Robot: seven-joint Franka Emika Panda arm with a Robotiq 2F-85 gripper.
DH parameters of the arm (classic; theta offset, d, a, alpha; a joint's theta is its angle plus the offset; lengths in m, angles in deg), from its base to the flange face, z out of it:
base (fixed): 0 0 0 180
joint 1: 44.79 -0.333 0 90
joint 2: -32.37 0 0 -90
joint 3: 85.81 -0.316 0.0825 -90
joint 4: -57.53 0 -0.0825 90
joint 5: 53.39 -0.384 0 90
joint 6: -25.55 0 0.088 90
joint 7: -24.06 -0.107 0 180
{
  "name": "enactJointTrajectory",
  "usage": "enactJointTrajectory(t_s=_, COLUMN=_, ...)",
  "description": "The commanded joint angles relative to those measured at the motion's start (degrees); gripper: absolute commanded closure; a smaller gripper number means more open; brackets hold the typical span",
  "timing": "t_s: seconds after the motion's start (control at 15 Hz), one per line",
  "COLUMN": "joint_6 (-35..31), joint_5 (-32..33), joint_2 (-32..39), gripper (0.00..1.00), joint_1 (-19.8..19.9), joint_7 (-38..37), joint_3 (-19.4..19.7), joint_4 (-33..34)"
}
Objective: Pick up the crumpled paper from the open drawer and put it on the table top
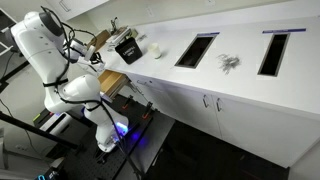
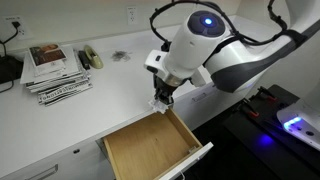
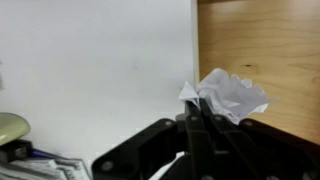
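My gripper will carry the paper outward past the drawer's edge and release it over the bare table top (image 2: 136,88) (image 3: 122,68), since that clear part lies outward of my gripper.
In the wrist view my gripper (image 3: 198,108) is shut on the white crumpled paper (image 3: 234,95), which sticks out past the fingertips. The paper hangs over the line where the white table top (image 3: 90,70) meets the light-brown inside of the open drawer (image 3: 260,40). In an exterior view the gripper (image 2: 162,100) points down just above the drawer's far edge, at the counter's rim. The drawer (image 2: 148,148) is pulled out and its wooden bottom looks bare. The table top (image 2: 115,85) stretches behind it.
A stack of magazines (image 2: 55,72) and a small dark object (image 2: 90,58) lie on the counter. In an exterior view the counter has two dark cut-outs (image 1: 197,50), a black box (image 1: 128,48) and a small crumpled item (image 1: 229,63). White cupboard doors (image 1: 210,105) are below.
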Motion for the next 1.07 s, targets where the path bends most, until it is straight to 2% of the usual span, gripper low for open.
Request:
enactJointTrajectory(t_s=0.0, joint_6=-4.6, joint_5=7.8, joint_2=-3.3, gripper=0.99, joint_1=0.5, joint_7=-7.7, joint_3=3.1, joint_4=-2.4)
enactJointTrajectory(t_s=0.27, joint_6=-11.6, joint_5=17.3, joint_2=1.1, gripper=0.99, joint_1=3.1, joint_7=-14.4, joint_3=6.2, joint_4=0.7)
enactJointTrajectory(t_s=0.4, joint_6=-15.5, joint_5=19.9, joint_2=3.7, gripper=0.99, joint_1=4.8, joint_7=-16.8, joint_3=7.0, joint_4=2.4)
enactJointTrajectory(t_s=0.6, joint_6=-19.6, joint_5=22.1, joint_2=7.9, gripper=0.99, joint_1=6.5, joint_7=-17.8, joint_3=7.5, joint_4=5.6)
enactJointTrajectory(t_s=0.8, joint_6=-22.4, joint_5=20.9, joint_2=10.9, gripper=0.99, joint_1=6.3, joint_7=-16.5, joint_3=8.5, joint_4=8.1)
enactJointTrajectory(t_s=0.87, joint_6=-22.3, joint_5=20.6, joint_2=11.4, gripper=0.70, joint_1=6.2, joint_7=-16.4, joint_3=8.5, joint_4=8.7)
enactJointTrajectory(t_s=0.93, joint_6=-21.8, joint_5=20.2, joint_2=11.6, gripper=0.69, joint_1=6.2, joint_7=-16.0, joint_3=8.1, joint_4=8.9)
enactJointTrajectory(t_s=1.0, joint_6=-21.5, joint_5=20.3, joint_2=11.8, gripper=0.62, joint_1=5.8, joint_7=-16.2, joint_3=8.2, joint_4=9.4)
